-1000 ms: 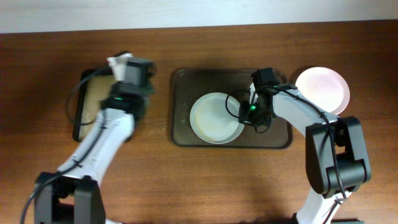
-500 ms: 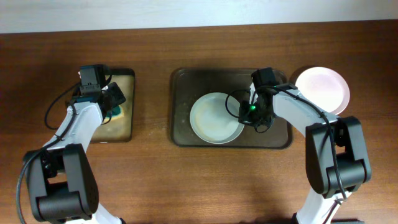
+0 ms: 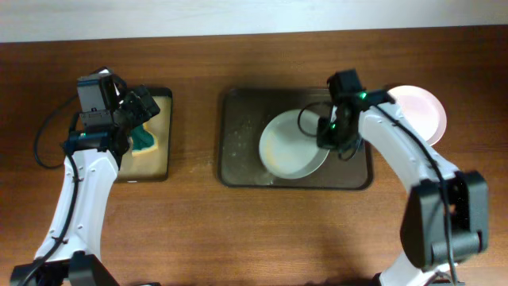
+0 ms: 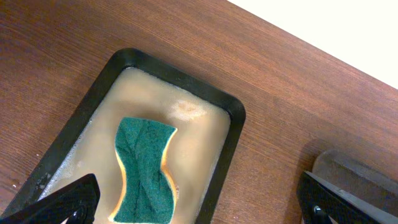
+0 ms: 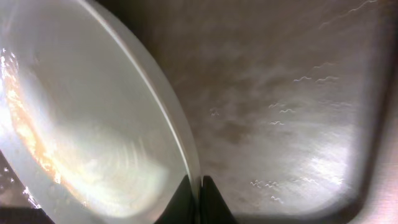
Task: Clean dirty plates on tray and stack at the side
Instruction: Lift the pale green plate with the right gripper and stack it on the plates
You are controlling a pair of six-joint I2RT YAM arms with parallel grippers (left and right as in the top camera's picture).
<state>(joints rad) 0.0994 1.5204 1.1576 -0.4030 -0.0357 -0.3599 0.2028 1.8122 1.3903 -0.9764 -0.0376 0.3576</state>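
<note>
My right gripper lifts, moves over the second plate (image 3: 417,114) and lowers to release next, since that plate sits to its right in the overhead view.
One white plate (image 3: 290,147) with yellowish smears lies in the dark tray (image 3: 238,107). My right gripper (image 3: 332,137) is shut on its right rim. In the right wrist view the two fingertips pinch that rim at my right gripper (image 5: 199,198), and the plate (image 5: 87,118) stands tilted above the wet tray (image 5: 298,106) floor. A second plate (image 3: 419,111) sits on the table just right of the tray. My left gripper (image 3: 141,115) hangs open over the green sponge (image 3: 144,140); its fingers (image 4: 65,200) stand wide apart around nothing, and the sponge (image 4: 144,171) lies loose below.
The sponge rests in a small black tray (image 3: 164,159) of tan soapy water at the left; its rim (image 4: 231,134) shows in the left wrist view. Bare wood separates the two trays. A pale wall edge runs along the back of the table.
My left gripper opened and let the sponge drop into the small tray, then drew back to the left. My right gripper carried the plate's rim to the right, shifting the plate.
</note>
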